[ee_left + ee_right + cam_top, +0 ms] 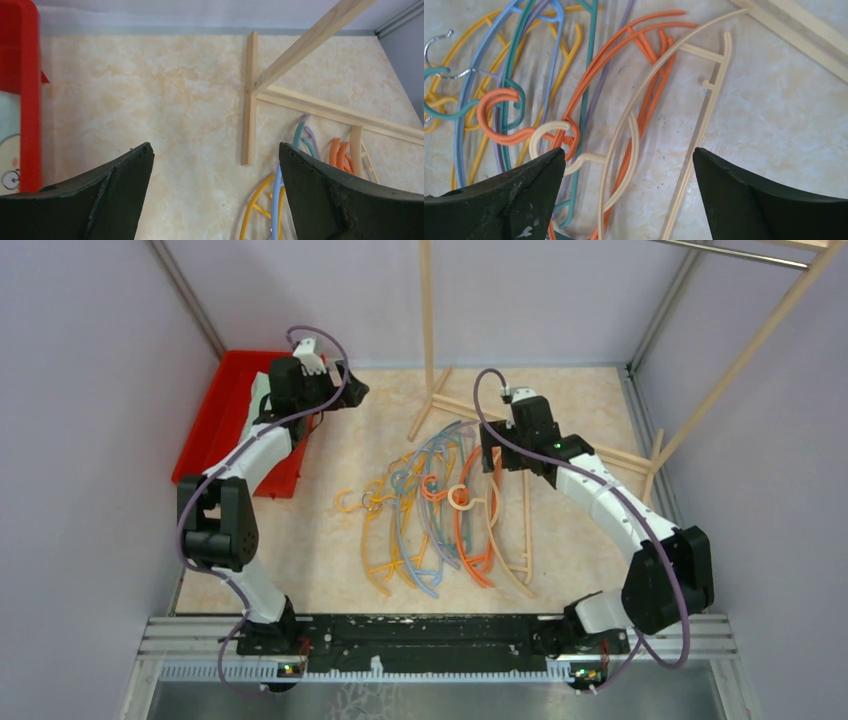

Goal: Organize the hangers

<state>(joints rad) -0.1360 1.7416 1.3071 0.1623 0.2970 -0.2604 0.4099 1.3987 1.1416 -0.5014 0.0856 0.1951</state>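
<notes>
The beige hanger lies on top across orange ones, so I will next move my right gripper back and down onto the beige hanger's long curved bar (493,532) (601,220), just past the beige hanger's hook.
A tangled pile of thin hangers (440,515) lies flat mid-table: orange (478,540), yellow (375,550), teal, light blue (425,465), lavender and one beige (527,530). My right gripper (492,458) hovers open over the pile's right side. In the right wrist view it (629,150) is empty above the beige hanger (634,100) and the orange ones (624,45). My left gripper (352,392) is open and empty at the back left, away from the pile. The left wrist view (215,146) shows bare table between the jaws, with yellow (252,205) and light blue (276,200) hanger ends to the right.
A red bin (215,420) sits at the back left, under the left arm. The wooden rack frame (428,320) stands at the back, its base poles (470,410) lying on the table just behind the pile. A slanted pole (740,355) rises at the right.
</notes>
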